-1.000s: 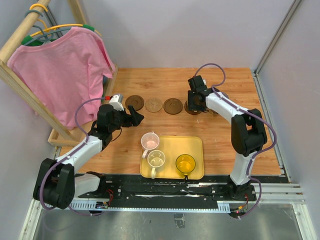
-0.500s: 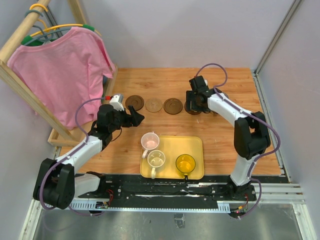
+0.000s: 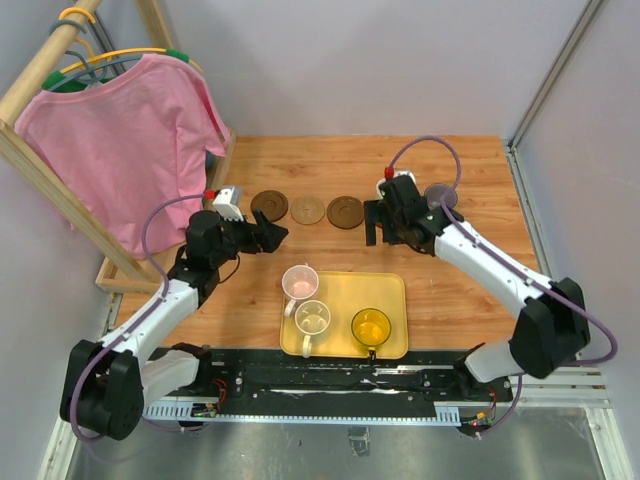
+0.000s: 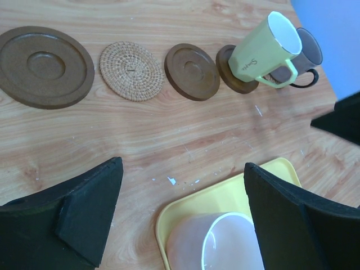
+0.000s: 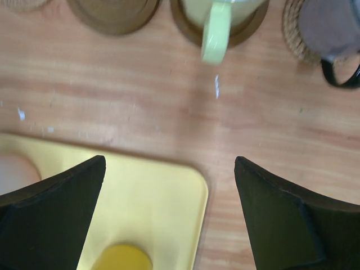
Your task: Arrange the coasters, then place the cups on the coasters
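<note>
My right gripper moves back across the tray [image 3: 390,290] and down onto the amber cup's black handle [image 3: 372,353] next, since it juts toward my base, free of other cups.
Three bare coasters [image 3: 269,205] [image 3: 308,210] [image 3: 346,212] lie in a row at the back of the table. In the left wrist view a cream cup [image 4: 264,50] stands on a fourth coaster [image 4: 232,76], with the grey-purple cup [image 4: 308,52] beyond it. That grey-purple cup [image 5: 332,25] sits on a woven coaster [image 5: 293,35]. On the yellow tray [image 3: 390,290] stand a pink cup [image 3: 299,282], a white-green cup [image 3: 313,318] and an amber cup [image 3: 371,327]. My left gripper [image 4: 183,216] is open above the pink cup [image 4: 216,247]. My right gripper [image 5: 169,216] is open and empty, near the cream cup's handle [image 5: 214,36].
A wooden rack with a pink shirt [image 3: 120,140] on a hanger stands at the left, close to my left arm. Grey walls enclose the back and right sides. The tray [image 5: 152,202] lies near the table's front edge, between my two arms.
My right gripper has opened wide and drawn back from the cream cup toward the tray. My left gripper has opened slightly and shifted a little over the pink cup.
</note>
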{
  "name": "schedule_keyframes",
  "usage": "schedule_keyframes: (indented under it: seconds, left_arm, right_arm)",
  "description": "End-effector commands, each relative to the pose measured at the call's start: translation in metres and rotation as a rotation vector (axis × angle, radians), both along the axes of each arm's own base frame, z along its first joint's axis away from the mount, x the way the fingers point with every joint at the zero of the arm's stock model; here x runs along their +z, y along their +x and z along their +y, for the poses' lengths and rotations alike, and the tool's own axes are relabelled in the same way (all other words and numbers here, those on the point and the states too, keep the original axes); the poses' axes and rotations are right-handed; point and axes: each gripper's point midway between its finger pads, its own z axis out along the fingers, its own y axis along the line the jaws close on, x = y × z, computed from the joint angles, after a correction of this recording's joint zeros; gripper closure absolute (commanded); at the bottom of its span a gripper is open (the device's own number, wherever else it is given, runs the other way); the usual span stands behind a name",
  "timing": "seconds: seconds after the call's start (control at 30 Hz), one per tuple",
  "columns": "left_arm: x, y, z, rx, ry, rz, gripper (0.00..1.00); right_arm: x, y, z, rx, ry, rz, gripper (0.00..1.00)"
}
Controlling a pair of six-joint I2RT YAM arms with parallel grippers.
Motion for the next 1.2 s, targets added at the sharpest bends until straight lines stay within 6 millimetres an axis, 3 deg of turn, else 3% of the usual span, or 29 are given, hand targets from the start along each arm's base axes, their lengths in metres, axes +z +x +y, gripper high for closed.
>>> schedule_keyframes:
  seconds: [0.0,0.27,0.57,0.8,1.17]
  left_arm:
    - [0.006,-0.010,-0.003,-0.027,-0.008,-0.021,0.08]
    - [0.000,-0.022,-0.003,-0.034,-0.033,-0.001,0.08]
    - [-0.003,-0.040,-0.002,-0.030,-0.046,0.001,0.07]
    - [-0.001,-0.051,-0.001,-0.029,-0.047,-0.004,0.07]
    - [-0.004,-0.060,-0.005,-0.053,-0.058,0.004,0.06]
  right_arm:
    - [0.000,-0.053,0.003,0.048,-0.022,0.006,0.02]
    - [-0.007,-0.132,0.003,0.099,0.030,0.027,0.02]
    - [-0.022,-0.194,0.007,0.234,0.062,0.063,0.01]
    - [-0.029,-0.228,0.015,0.307,0.032,0.071,0.02]
    - [-0.049,-0.257,0.025,0.319,-0.047,0.126,0.02]
